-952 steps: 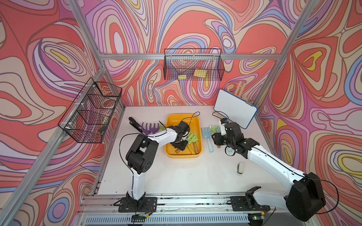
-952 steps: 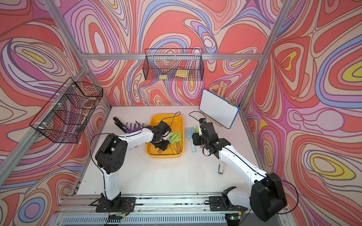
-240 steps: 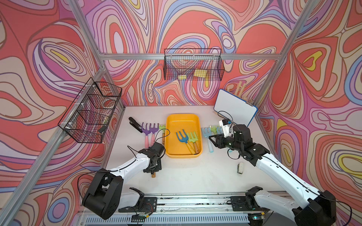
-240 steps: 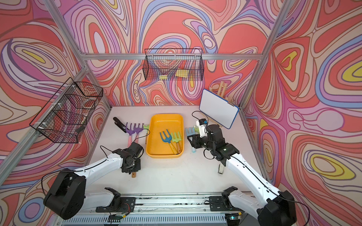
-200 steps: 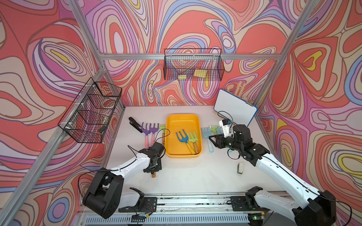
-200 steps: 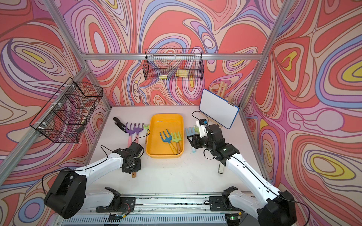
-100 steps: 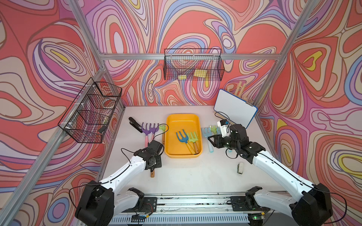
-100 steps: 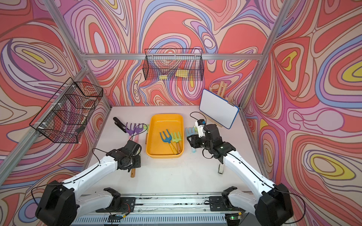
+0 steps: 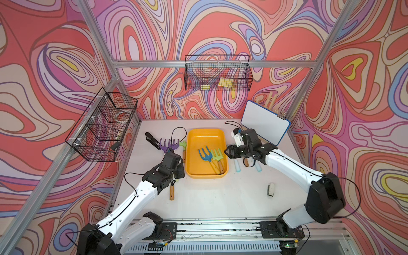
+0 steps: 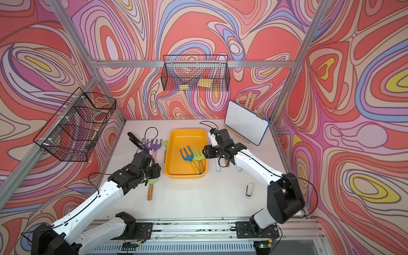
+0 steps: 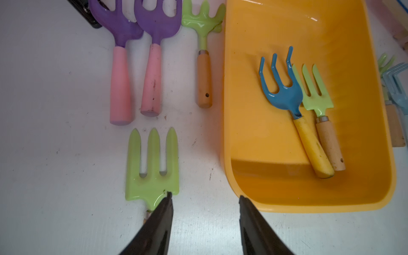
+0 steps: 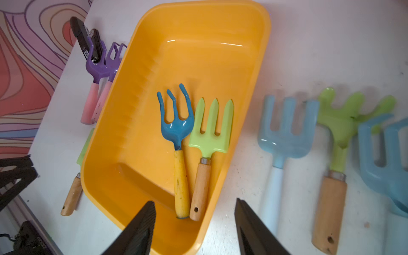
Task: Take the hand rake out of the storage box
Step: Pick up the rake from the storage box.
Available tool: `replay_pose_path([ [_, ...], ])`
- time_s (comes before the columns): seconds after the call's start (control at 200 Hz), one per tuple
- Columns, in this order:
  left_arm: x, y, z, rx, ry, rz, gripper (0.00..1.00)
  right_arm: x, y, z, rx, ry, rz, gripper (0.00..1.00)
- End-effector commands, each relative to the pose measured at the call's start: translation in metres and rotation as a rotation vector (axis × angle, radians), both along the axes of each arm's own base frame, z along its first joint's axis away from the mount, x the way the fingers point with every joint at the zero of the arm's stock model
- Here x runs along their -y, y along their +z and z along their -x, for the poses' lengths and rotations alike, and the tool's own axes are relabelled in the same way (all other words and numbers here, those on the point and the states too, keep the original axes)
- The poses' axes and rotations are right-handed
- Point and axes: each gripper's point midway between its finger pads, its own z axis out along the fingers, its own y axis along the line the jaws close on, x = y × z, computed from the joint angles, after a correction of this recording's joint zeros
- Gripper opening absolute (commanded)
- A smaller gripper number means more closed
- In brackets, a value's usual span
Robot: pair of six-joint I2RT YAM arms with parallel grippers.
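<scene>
I need to move my right gripper over the box's rim next, toward the yellow handle below, inside the box, and lower it onto the handle's end by the blue rake's neck (image 9: 211,162) (image 12: 178,159), where the handles part.
The yellow-orange storage box (image 9: 205,131) (image 10: 187,131) sits mid-table. Two hand rakes lie side by side in it: a blue one with a yellow handle (image 9: 205,154) (image 12: 176,123) and a green one with a wooden handle (image 9: 217,155) (image 12: 212,130). My right gripper (image 9: 227,152) (image 12: 194,202) hangs open and empty over the box's right rim, just above both handle ends. My left gripper (image 9: 176,175) (image 11: 205,196) is open and empty left of the box. One fingertip (image 11: 169,195) hangs over the neck of a green rake (image 11: 152,167) lying flat on the table.
Left of the box lie two purple rakes with pink handles (image 9: 169,144), a green rake (image 9: 183,148) and a black tool (image 9: 152,140). Light blue and green rakes (image 12: 284,132) lie right of it. A whiteboard (image 9: 265,123) leans at back right; a small white item (image 9: 271,189) lies at front right.
My left gripper has opened, let go of the green rake on the table and risen well up. My right gripper has opened wider and moved left to the box's rim.
</scene>
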Motion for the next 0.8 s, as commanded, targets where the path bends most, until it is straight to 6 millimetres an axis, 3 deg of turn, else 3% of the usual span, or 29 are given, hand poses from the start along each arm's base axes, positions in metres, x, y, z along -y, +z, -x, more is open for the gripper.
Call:
replay_pose_path([
  [0.0,0.015,0.007,-0.019,0.100,-0.068,0.023,0.52,-0.011,-0.037,0.012,-0.084,0.070,0.181,0.62],
  [0.25,0.024,0.012,-0.031,0.167,-0.106,0.030,0.51,-0.053,-0.067,0.002,-0.143,0.139,0.250,0.57],
  [0.506,0.003,0.008,-0.025,0.206,-0.072,-0.028,0.49,-0.066,-0.092,-0.003,-0.191,0.165,0.299,0.53],
  [0.796,0.002,0.011,-0.022,0.219,-0.074,-0.020,0.49,-0.074,-0.117,0.004,-0.232,0.200,0.367,0.46],
])
